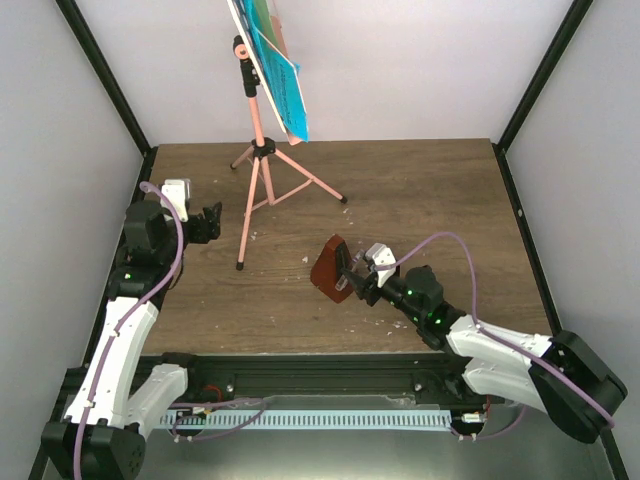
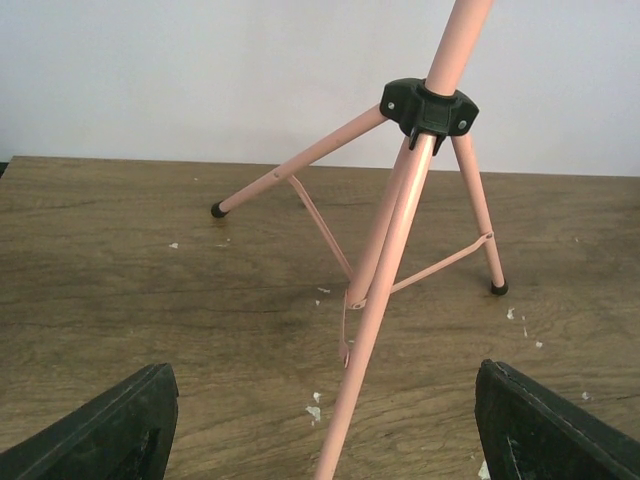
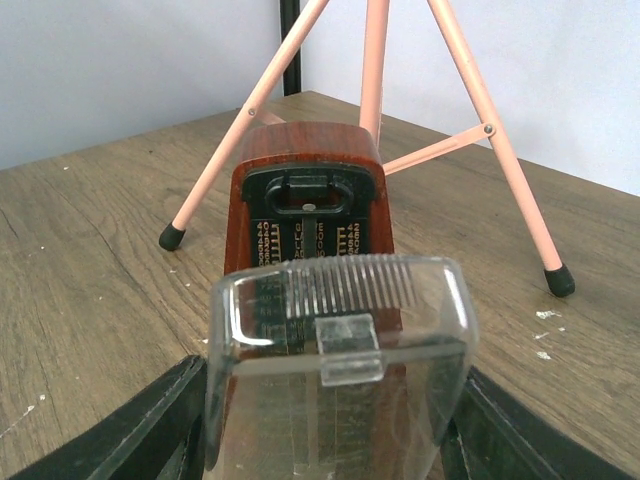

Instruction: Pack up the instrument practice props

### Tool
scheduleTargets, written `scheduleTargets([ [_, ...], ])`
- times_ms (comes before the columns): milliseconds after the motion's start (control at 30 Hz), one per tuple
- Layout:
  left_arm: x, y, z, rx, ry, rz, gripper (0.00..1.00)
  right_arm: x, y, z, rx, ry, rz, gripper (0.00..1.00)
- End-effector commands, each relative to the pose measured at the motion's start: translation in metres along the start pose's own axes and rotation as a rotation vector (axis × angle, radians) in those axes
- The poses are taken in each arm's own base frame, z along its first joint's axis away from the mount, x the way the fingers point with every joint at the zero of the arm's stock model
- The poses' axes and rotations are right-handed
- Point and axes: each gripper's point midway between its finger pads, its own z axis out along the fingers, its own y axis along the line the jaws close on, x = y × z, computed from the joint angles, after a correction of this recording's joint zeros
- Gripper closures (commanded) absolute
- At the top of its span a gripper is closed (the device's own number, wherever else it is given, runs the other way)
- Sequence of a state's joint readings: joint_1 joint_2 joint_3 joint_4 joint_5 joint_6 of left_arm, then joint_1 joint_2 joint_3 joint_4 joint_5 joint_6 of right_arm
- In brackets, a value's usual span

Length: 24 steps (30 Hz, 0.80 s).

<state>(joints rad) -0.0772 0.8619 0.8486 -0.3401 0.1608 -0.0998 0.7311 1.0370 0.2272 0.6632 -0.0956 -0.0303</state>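
Observation:
The clear cover goes in against the metronome's dial side next, where my right gripper releases it. That side of the metronome stands to the gripper's left in the top view.
The pink tripod music stand rises at the back left of the table, its tilted desk carrying blue sheet-music pages. My left gripper hovers open just left of the stand's near leg, which stands beyond its wide-apart fingertips without touching them. The reddish-brown pyramid metronome stands mid-table with its dial face towards my right gripper. That gripper is shut on the clear plastic cover, holding it just in front of the metronome.
White walls and black frame posts box in the wooden table on three sides. The stand's far feet spread across the back. Small white flecks lie on the wood.

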Motion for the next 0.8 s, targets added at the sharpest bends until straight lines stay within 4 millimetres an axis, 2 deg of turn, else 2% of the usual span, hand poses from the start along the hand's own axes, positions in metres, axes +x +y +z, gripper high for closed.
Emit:
scheduleTargets([
  [0,0.005,0.004,0.001,-0.015,0.012,0.007,0.17,-0.002,0.001,0.001,0.006,-0.017,-0.018,0.50],
  [400,0.006,0.005,0.001,-0.018,0.016,0.007,0.17,0.006,0.002,0.001,0.014,0.010,-0.010,0.51],
  [767,0.006,0.004,0.002,-0.016,0.017,0.006,0.17,0.018,0.001,0.011,0.062,0.081,-0.033,0.51],
])
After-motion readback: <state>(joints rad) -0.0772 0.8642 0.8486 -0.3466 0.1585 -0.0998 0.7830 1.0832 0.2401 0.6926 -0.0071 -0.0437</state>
